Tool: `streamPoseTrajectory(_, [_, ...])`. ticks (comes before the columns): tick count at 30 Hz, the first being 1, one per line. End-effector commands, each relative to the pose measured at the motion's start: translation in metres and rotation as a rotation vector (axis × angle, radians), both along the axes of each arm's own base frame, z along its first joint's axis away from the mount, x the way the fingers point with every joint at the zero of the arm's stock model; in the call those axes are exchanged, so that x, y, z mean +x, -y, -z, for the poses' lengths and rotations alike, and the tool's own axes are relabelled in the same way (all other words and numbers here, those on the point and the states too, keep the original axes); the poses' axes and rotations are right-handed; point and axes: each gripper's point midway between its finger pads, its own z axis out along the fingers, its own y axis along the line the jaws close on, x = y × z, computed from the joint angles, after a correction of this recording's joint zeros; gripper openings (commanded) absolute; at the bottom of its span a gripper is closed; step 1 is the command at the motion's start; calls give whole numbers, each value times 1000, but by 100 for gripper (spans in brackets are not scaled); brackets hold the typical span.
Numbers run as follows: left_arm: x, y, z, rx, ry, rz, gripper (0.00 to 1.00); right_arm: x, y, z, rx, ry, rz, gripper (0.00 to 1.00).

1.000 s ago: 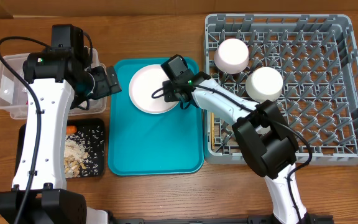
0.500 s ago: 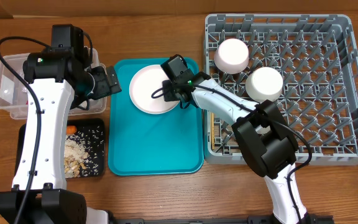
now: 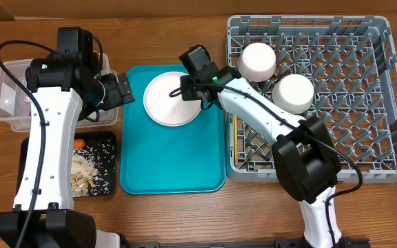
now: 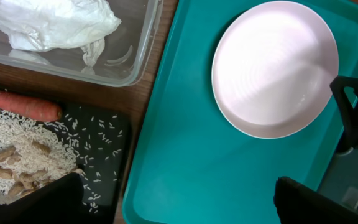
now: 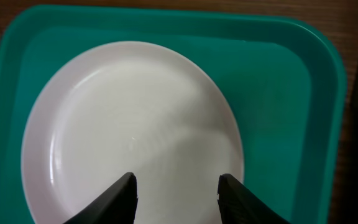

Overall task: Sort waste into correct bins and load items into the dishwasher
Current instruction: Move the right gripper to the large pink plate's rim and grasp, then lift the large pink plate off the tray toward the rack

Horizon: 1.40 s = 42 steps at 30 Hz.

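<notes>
The pale-pink plate's rim (image 3: pixel 200 110) (image 5: pixel 242 159) lies below my right gripper and to the right in the wrist view, so my gripper should move down next while shifting to that side.
A pale-pink plate (image 3: pixel 165 100) lies flat at the back of the teal tray (image 3: pixel 171 165). My right gripper (image 3: pixel 189 89) hangs over the plate's right part; in the right wrist view its gripper (image 5: pixel 178 186) is open above the plate (image 5: pixel 129 124), with nothing between the fingers. My left gripper (image 3: pixel 120 89) stands wide open over the teal tray's left edge, and it (image 4: pixel 179 202) is empty. The clear tub (image 4: pixel 143 43) holds a white tissue wad (image 4: pixel 55 25). The black tray (image 4: pixel 107 162) holds a carrot (image 4: pixel 17 106) and rice crumbs (image 4: pixel 11 143).
The grey dish rack (image 3: pixel 350 131) fills the right side, with two white bowls (image 3: pixel 256 60) (image 3: pixel 293 92) upside down near its back left corner. The right arm reaches from the front, across the rack's left edge. The clear tub (image 3: pixel 5 100) and black tray (image 3: pixel 107 141) sit partly beneath the left arm.
The right gripper's jaws have spread wider, and the arm has risen. The plate has stayed flat. The left arm has not moved.
</notes>
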Motion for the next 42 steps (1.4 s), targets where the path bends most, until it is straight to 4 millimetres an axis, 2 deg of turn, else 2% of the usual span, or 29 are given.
streamPoseTrajectory(1, [2,1,-1,10,6,18,100,11,20,-11,-45,36,51,46])
streamPoseTrajectory(5, [2,1,-1,10,6,18,100,8,34,7,-103,32,76,47])
streamPoseTrajectory(12, [2,1,-1,10,6,18,100,5,37,21,-106,29,79,47])
streamPoseTrajectory(34, [2,1,-1,10,6,18,100,-1,40,47,-109,21,79,47])
streamPoseTrajectory(42, [2,1,-1,10,6,17,100,-5,33,48,-84,5,58,41])
